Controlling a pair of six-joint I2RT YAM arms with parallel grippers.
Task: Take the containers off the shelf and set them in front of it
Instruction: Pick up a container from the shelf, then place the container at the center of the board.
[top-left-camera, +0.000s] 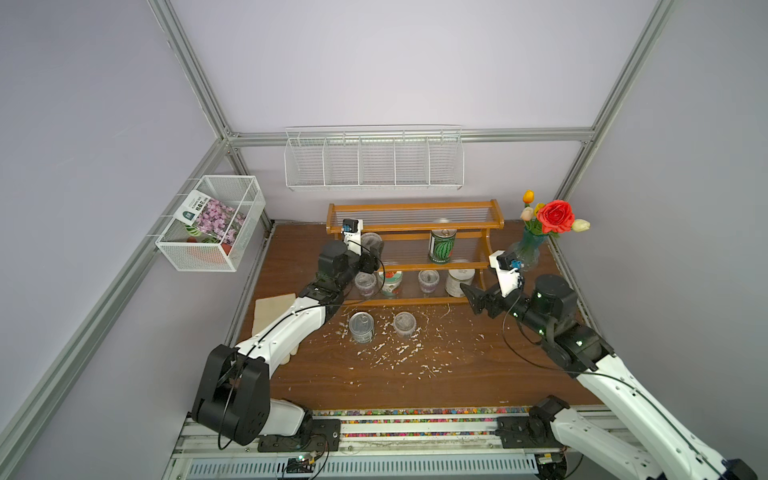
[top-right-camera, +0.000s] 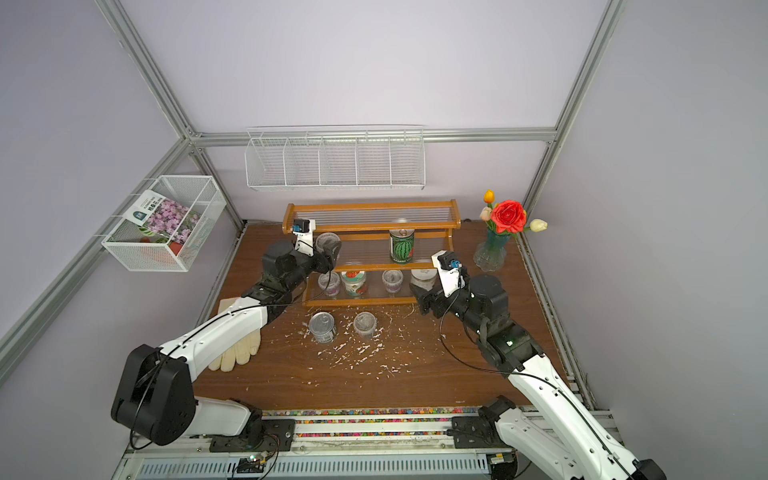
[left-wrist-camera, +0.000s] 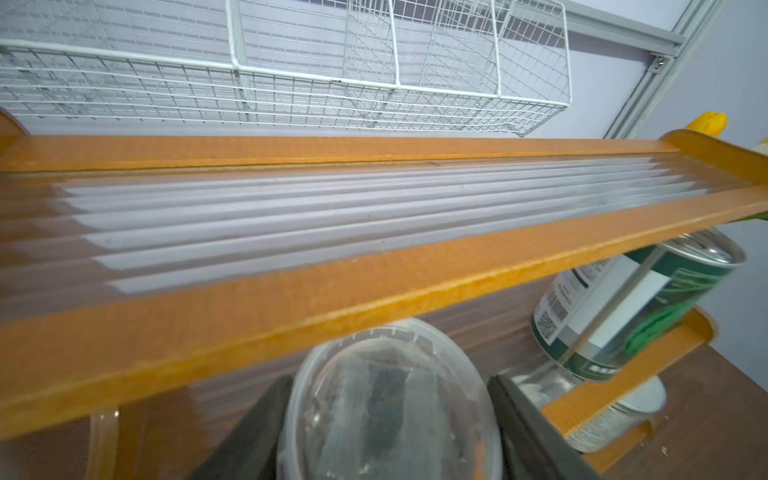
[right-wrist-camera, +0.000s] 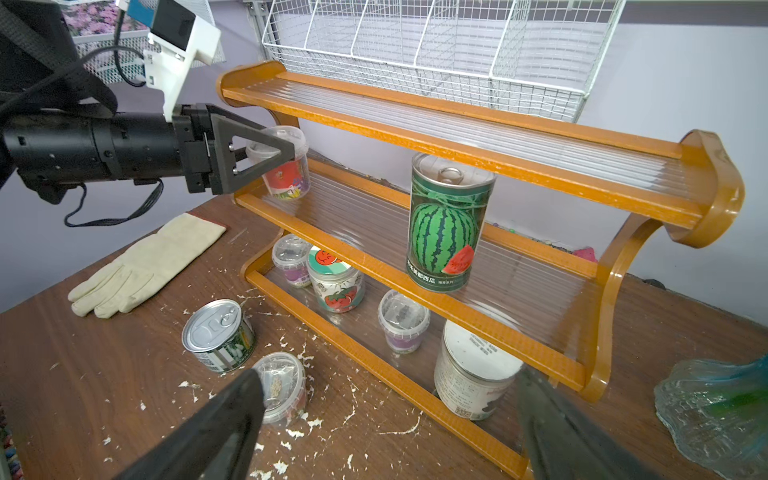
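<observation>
Next, my left gripper draws back past the front cup and lowers to release, since free tabletop before the white-label tin lies below and back from it.
The wooden shelf (top-left-camera: 415, 226) (right-wrist-camera: 457, 137) stands at the back of the table. My left gripper (top-left-camera: 376, 249) (left-wrist-camera: 384, 390) (right-wrist-camera: 291, 151) is shut on a clear lidded cup (top-left-camera: 371, 240) (left-wrist-camera: 390, 407) (right-wrist-camera: 286, 174) at the left end of the middle tier. The watermelon tin (top-left-camera: 442, 247) (right-wrist-camera: 446, 224) shares that tier. On the bottom tier stand two clear cups (top-left-camera: 365, 284) (top-left-camera: 428, 280), the tomato-lidded tub (top-left-camera: 391, 282) and a white-label tin (top-left-camera: 459, 280) (right-wrist-camera: 473, 374). A green-striped tin (top-left-camera: 361, 328) and a clear cup (top-left-camera: 404, 324) sit in front. My right gripper (top-left-camera: 468, 298) (right-wrist-camera: 388, 376) hangs open near the white-label tin.
A pale glove (top-right-camera: 237, 353) lies under the left arm. A glass flower vase (top-left-camera: 528, 249) stands right of the shelf. A white wire rack (top-left-camera: 374, 162) hangs above it, a mesh basket (top-left-camera: 212, 224) on the left wall. White scraps (top-left-camera: 395, 349) litter the table.
</observation>
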